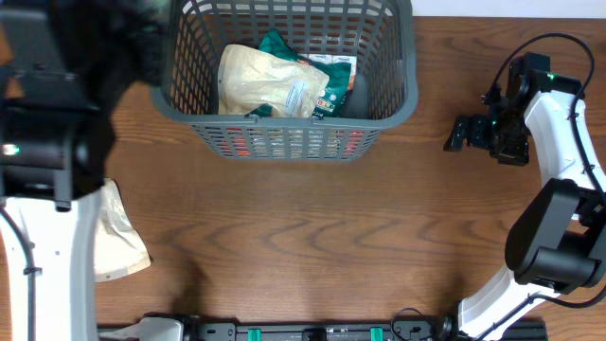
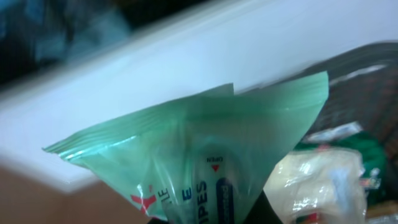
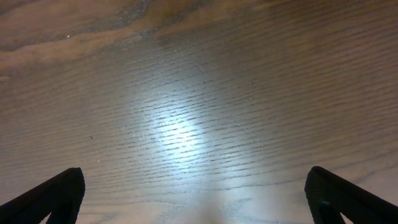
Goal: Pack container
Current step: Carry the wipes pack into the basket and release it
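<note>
I will take the wipes packet over the cream packet with my left gripper next and lower it over the dark green packet (image 1: 282, 45), where the basket has room.
The dark grey lattice basket (image 1: 289, 109) stands at the back middle of the table. In it lie a cream packet (image 1: 260, 80), a dark green packet (image 1: 282, 45) and another printed packet (image 1: 336, 83). My left gripper (image 2: 211, 219) is shut on a pale green wipes packet (image 2: 205, 143), which fills the left wrist view. The basket (image 2: 367, 93) and the cream packet (image 2: 320, 183) show to its right. In the overhead view the left arm is a dark blur (image 1: 147, 43) at the basket's left rim. My right gripper (image 1: 456, 133) is open and empty over bare wood (image 3: 186, 124).
Another cream packet (image 1: 121, 239) lies on the table at the front left, partly under my left arm. The right arm's base stands at the front right (image 1: 554, 256). A white wall edge runs behind the basket.
</note>
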